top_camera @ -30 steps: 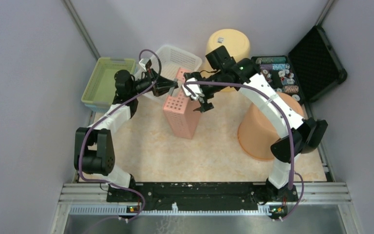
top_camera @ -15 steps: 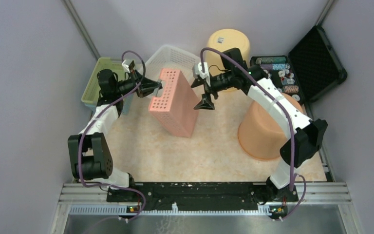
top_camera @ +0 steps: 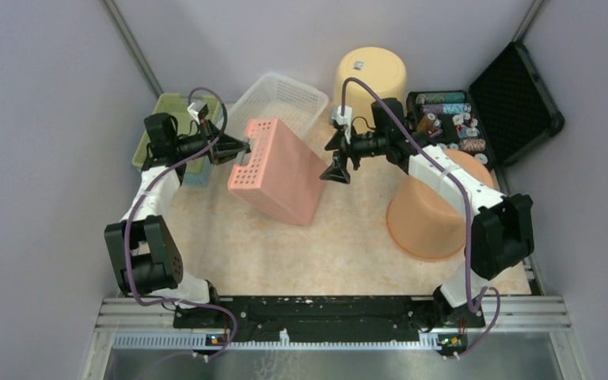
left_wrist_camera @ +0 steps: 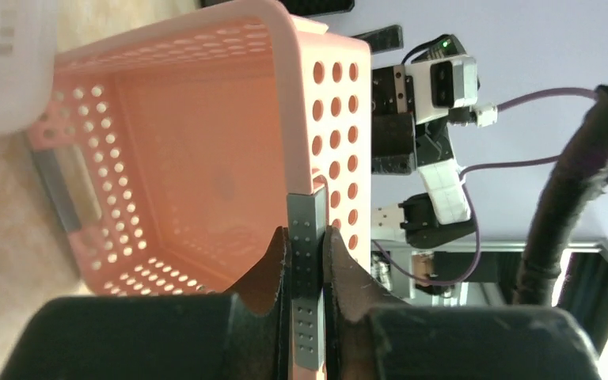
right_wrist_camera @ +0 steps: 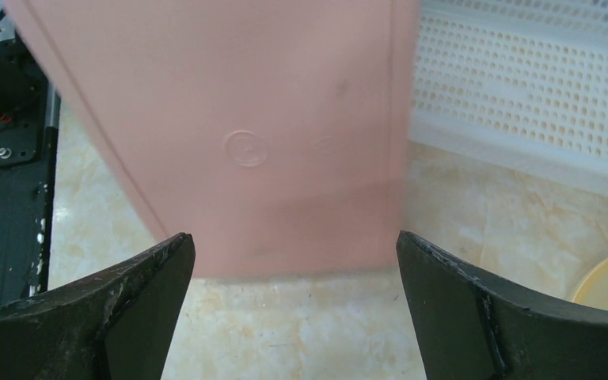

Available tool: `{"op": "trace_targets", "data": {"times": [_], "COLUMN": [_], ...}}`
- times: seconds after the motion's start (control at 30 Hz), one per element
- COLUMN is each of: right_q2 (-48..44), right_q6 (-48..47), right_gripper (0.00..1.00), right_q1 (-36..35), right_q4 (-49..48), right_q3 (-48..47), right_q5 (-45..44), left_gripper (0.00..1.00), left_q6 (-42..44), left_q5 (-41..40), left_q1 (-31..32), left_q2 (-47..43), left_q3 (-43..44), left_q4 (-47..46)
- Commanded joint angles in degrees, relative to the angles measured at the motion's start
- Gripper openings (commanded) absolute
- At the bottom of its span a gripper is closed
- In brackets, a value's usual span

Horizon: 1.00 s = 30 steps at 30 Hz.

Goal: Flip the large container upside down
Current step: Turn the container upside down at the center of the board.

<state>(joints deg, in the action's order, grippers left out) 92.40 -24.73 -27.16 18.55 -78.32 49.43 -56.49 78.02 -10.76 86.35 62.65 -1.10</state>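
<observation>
My left gripper will lower the grey handle strip point(left_wrist_camera: 305, 237) down and slightly back to the tabletop and let go of it, because the hollow inside of the basket still faces sideways.
The large container point(top_camera: 279, 171) is a pink perforated basket, tipped over to the left on the table with its smooth bottom facing up and right. My left gripper point(top_camera: 245, 148) is shut on the grey handle strip point(left_wrist_camera: 305, 237) at the basket's rim, and the left wrist view looks into the basket's hollow inside point(left_wrist_camera: 182, 142). My right gripper point(top_camera: 336, 157) stands wide open just right of the basket, apart from it. In the right wrist view the basket's pink bottom point(right_wrist_camera: 245, 134) fills the space beyond the open right gripper point(right_wrist_camera: 294, 277).
A white mesh basket point(top_camera: 281, 99) and a green bin point(top_camera: 166, 127) stand behind the pink basket. An upturned yellow bucket point(top_camera: 370, 71) is at the back. An upturned orange bucket point(top_camera: 431, 214) sits under my right arm. An open black case of chips point(top_camera: 483, 111) is at the far right.
My left gripper pulled the basket's rim to the left, tipping the upright basket over. My right gripper moved down and a little to the right and stayed open.
</observation>
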Motion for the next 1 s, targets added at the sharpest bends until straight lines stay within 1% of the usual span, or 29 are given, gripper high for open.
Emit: {"op": "trace_targets", "data": {"times": [0.0, 0.2, 0.4, 0.53, 0.63, 0.97], "right_q2": [-2.39, -2.26, -2.93, -4.87, -6.92, -11.77], "right_q6": [6.27, 5.82, 0.77, -2.87, -4.35, -9.89], "right_gripper": [0.99, 0.99, 0.99, 0.99, 0.99, 0.99], "right_q1": [2.31, 3.51, 3.51, 3.51, 3.56, 3.44], "right_q4": [-10.69, -11.89, -9.04, -8.02, -7.87, -5.17], "right_q3": [3.36, 6.45, 9.53, 12.38, 14.19, 18.32], "right_q5": [-2.98, -2.7, -2.95, -2.73, -2.22, -1.44], "left_gripper": [0.08, 0.07, 0.09, 0.11, 0.11, 0.15], "left_q6": [19.23, 26.94, 33.32, 39.42, 42.97, 48.32], "left_q5": [-2.25, -8.31, -12.58, -15.06, -16.45, -17.6], "left_q1": [-0.2, -0.43, -0.6, -0.83, -1.1, -1.39], "left_q2": [2.37, 0.5, -1.69, -2.59, -3.07, -6.18], "left_q3": [-2.76, -1.21, 0.41, 1.35, 1.22, -0.87], "left_q4": [15.32, 23.84, 29.02, 33.06, 34.94, 35.71]}}
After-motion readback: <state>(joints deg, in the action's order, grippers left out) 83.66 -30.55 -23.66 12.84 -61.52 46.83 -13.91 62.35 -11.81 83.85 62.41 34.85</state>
